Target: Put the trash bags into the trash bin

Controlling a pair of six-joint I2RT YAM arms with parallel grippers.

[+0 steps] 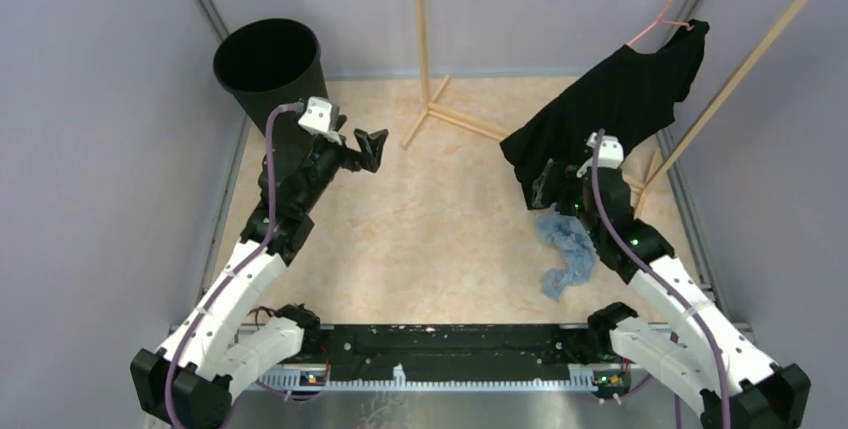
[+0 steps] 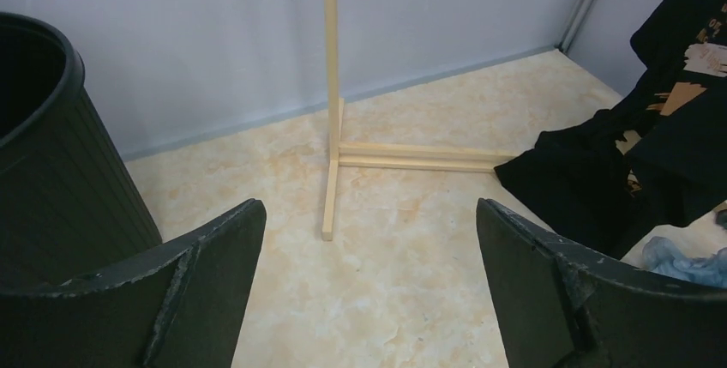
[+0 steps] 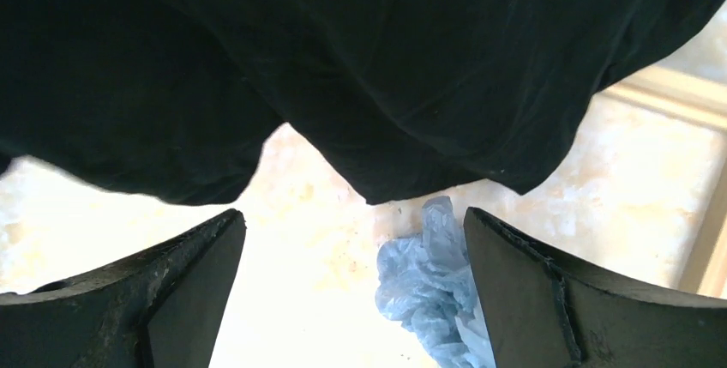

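Note:
My right gripper next moves down and draws back from the shirt's lower edge onto the bag's far end (image 1: 555, 224) (image 3: 432, 250), since it lies below the open fingers.
The pale blue trash bag (image 1: 568, 252) lies crumpled on the marbled floor at the right, just below the hanging black T-shirt. In the right wrist view the bag (image 3: 429, 286) lies between my fingers, close to the right one. My right gripper (image 1: 548, 181) is open above the bag's far end, against the shirt's lower edge. The black trash bin (image 1: 270, 67) stands at the far left corner; its ribbed side (image 2: 60, 188) fills the left of the left wrist view. My left gripper (image 1: 366, 146) is open and empty, held just right of the bin.
A wooden clothes rack (image 1: 421, 49) stands at the back, its foot (image 2: 333, 188) on the floor ahead of my left gripper. A black T-shirt (image 1: 610, 104) hangs from it on a pink hanger (image 1: 665, 9) and drapes low. Grey walls enclose the floor.

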